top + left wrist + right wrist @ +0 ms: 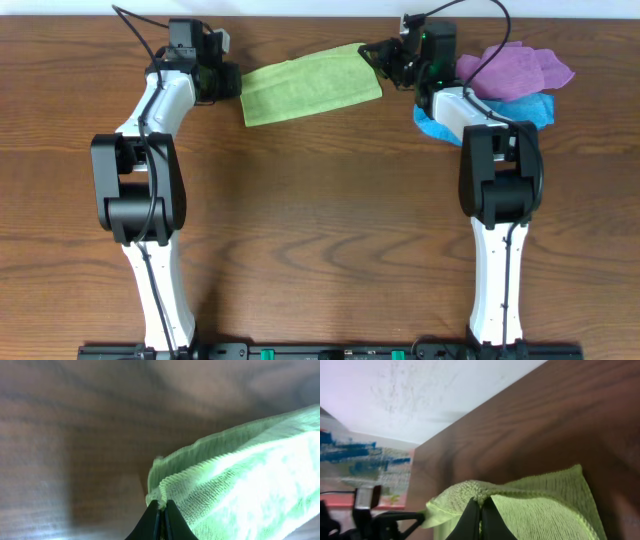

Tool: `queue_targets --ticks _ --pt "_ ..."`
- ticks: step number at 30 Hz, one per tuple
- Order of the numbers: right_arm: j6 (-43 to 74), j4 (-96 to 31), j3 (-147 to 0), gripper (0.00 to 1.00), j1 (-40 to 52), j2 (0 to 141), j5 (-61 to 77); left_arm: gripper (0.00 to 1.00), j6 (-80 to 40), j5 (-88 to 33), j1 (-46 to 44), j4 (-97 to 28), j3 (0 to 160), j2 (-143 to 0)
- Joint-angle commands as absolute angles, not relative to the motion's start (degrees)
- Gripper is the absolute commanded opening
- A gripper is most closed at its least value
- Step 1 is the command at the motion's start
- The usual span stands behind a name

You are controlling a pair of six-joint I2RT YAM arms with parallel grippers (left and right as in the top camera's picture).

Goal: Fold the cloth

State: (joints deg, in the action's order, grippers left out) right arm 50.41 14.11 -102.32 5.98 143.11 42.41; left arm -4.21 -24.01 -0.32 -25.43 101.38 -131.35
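My right gripper needs to move down and then pull back to lay the raised edge onto the cloth's lower layer (363, 54) (496, 503).
A light green cloth (310, 85) lies folded in a strip at the far middle of the wooden table (320, 230). My left gripper (234, 82) is shut on its left edge; the left wrist view shows the fingertips (162, 505) pinching the cloth's hemmed corner (240, 480). My right gripper (376, 56) is shut on the cloth's right end; the right wrist view shows the fingertips (480, 503) pinching a raised fold of the cloth (540, 505).
A purple cloth (525, 68) and a blue cloth (525, 108) lie heaped at the far right, behind the right arm. The table's far edge and a white wall (420, 390) are close behind the green cloth.
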Motion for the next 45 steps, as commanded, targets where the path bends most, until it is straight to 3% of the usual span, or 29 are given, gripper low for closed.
queue_targets --ticks 1,7,13,14,18,19,27,39,40,41,42,45 --pt "51.9 12.3 -103.3 0.01 4.0 142.9 47.7 0.06 -1.2 -25.1 0.1 -27.2 101.9 -130.5" --pt "51.7 3.8 -103.3 0.01 2.9 142.9 47.4 0.06 -1.0 -24.1 0.0 -28.1 101.9 -130.5" --pt "51.2 3.2 -103.3 0.02 3.0 142.9 46.4 0.06 -1.0 -23.4 -0.1 -27.7 101.9 -130.5" --pt "51.2 3.2 -103.3 0.03 3.1 142.9 46.5 0.10 -1.1 -23.4 -0.1 -27.4 101.9 -130.5" --pt "51.2 4.0 -103.3 0.48 3.0 142.9 48.5 0.59 -1.3 -23.4 0.0 -27.0 102.2 -130.4" --pt "51.2 4.4 -103.3 0.50 2.9 142.9 49.4 0.64 -1.3 -23.7 0.0 -27.1 102.2 -130.4" --pt "51.2 14.4 -103.3 0.52 0.8 141.3 58.1 0.61 -1.3 -24.1 0.0 -28.4 102.2 -126.8" --pt "49.8 14.3 -103.3 0.56 1.0 136.7 57.5 0.62 -1.3 -23.8 0.0 -27.3 102.2 -119.5" --pt "49.6 13.3 -103.3 0.49 1.1 136.7 56.6 0.61 -1.5 -24.0 -0.1 -27.2 102.2 -120.0" --pt "49.1 11.4 -103.3 0.17 1.3 136.7 54.9 0.55 -2.3 -24.0 -0.3 -27.0 102.2 -120.8" --pt "48.9 10.3 -103.3 0.02 1.6 136.7 53.7 0.50 -2.8 -24.0 -0.5 -26.9 102.2 -121.5" --pt "46.0 4.3 -103.3 0.02 2.6 136.7 48.9 0.13 -4.3 -24.8 -1.6 -26.6 102.2 -124.2"
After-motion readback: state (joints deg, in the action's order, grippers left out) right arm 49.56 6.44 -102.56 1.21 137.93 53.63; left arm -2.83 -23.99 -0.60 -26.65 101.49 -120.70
